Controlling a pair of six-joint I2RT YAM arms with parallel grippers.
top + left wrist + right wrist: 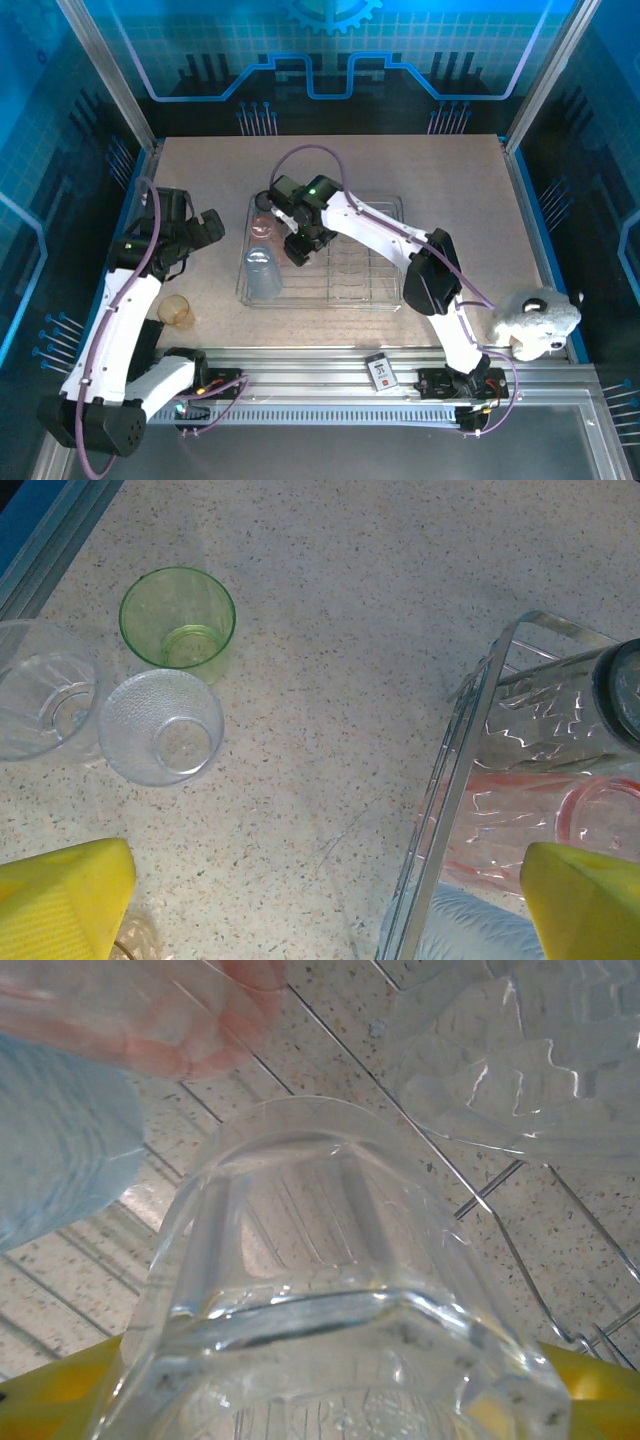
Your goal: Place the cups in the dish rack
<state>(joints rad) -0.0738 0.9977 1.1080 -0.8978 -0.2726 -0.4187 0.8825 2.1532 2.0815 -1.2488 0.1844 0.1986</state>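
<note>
The rack wires beside the pink cup lie bare below the held cup. So next, my right gripper lowers it slightly outward onto those wires and lets go.
The chrome wire dish rack (375, 285) stands mid-table. Inside its left end lie a light blue cup (262, 272) and a pink cup (262, 225). My right gripper (301, 246) is over the rack's left half, shut on a clear ribbed cup (330, 1290) that sits between its yellow fingers (592, 1392); the rack wires (480, 1200) lie below it. My left gripper (320, 910) hangs open over bare table just left of the rack's rim (470, 760). Below it stand a green cup (178, 620), a clear pebbled cup (162, 727) and a clear cup (40, 690). An amber cup (177, 311) stands front left.
A small black-and-white card (380, 372) lies on the front rail. A white plush toy (535, 320) sits at the front right corner. Another clear cup (520, 1070) lies in the rack beyond the held one. The table's far half and right side are bare.
</note>
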